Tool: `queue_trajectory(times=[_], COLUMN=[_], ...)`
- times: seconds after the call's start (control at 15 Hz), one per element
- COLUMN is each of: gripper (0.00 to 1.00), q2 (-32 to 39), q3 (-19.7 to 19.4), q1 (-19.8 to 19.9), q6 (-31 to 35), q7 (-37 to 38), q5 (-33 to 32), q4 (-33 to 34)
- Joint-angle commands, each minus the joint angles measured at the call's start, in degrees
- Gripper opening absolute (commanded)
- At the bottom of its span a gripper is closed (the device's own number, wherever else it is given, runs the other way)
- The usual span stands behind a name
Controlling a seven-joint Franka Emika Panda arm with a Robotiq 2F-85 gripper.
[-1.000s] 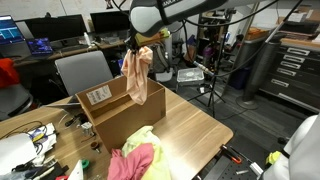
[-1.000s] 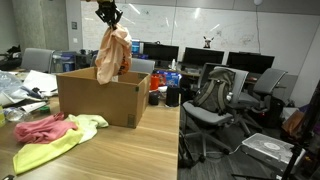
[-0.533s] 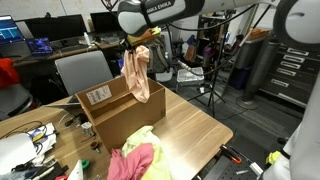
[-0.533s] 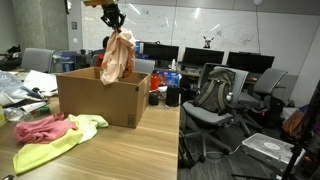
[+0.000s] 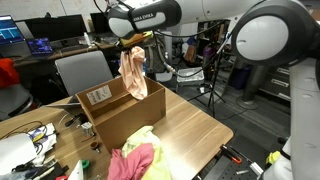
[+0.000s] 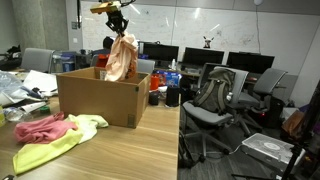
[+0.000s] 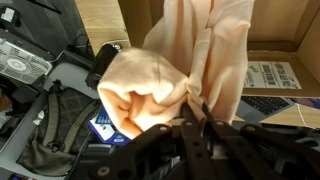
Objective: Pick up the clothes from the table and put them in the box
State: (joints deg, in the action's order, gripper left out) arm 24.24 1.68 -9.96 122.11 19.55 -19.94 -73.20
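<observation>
The cloth's lower end hangs inside the open cardboard box, so my gripper should stay still above it and open to release the peach cloth (image 5: 133,73).
My gripper (image 5: 133,41) is shut on a peach cloth (image 5: 133,73) that hangs down over the far side of the open cardboard box (image 5: 118,112). It also shows in the other exterior view, where the gripper (image 6: 118,27) holds the cloth (image 6: 122,58) above the box (image 6: 98,97). In the wrist view the jaws (image 7: 193,117) pinch the bunched cloth (image 7: 180,60), with the box (image 7: 275,55) below. A pink garment (image 5: 133,160) and a yellow-green garment (image 5: 148,137) lie on the wooden table (image 5: 190,128) in front of the box; they also show as pink (image 6: 42,127) and yellow-green (image 6: 62,140).
A grey office chair (image 5: 82,70) stands behind the box. Cables and white devices (image 5: 25,148) clutter the table's end. Grey chairs (image 6: 215,100) and desks with monitors (image 6: 205,58) stand beyond the table's edge.
The gripper with the peach cloth has shifted slightly sideways over the box and the arm has swung further into view. The garments on the table have not moved.
</observation>
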Motion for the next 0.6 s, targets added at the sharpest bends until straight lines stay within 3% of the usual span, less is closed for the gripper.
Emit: queue_trajectory(times=[0.0,0.2,0.27,0.33,0.53], gripper=[0.02,0.02,0.34,0.36,0.58], q2=[4.43,6.51,7.1,7.53,8.77], q3=[-1.78,-2.53,-2.65,-2.01,-2.13], q1=[-2.26,-3.03,-3.14,-2.65,-2.53], q6=[-2.97,-4.02,-4.51,-4.95,-6.21], q7=[0.03,-0.3,-0.68,-0.55,-0.65], q5=[-0.58,-0.58,-0.35,-0.93,-0.75], q4=[8.72,11.63,12.4,12.9,14.6])
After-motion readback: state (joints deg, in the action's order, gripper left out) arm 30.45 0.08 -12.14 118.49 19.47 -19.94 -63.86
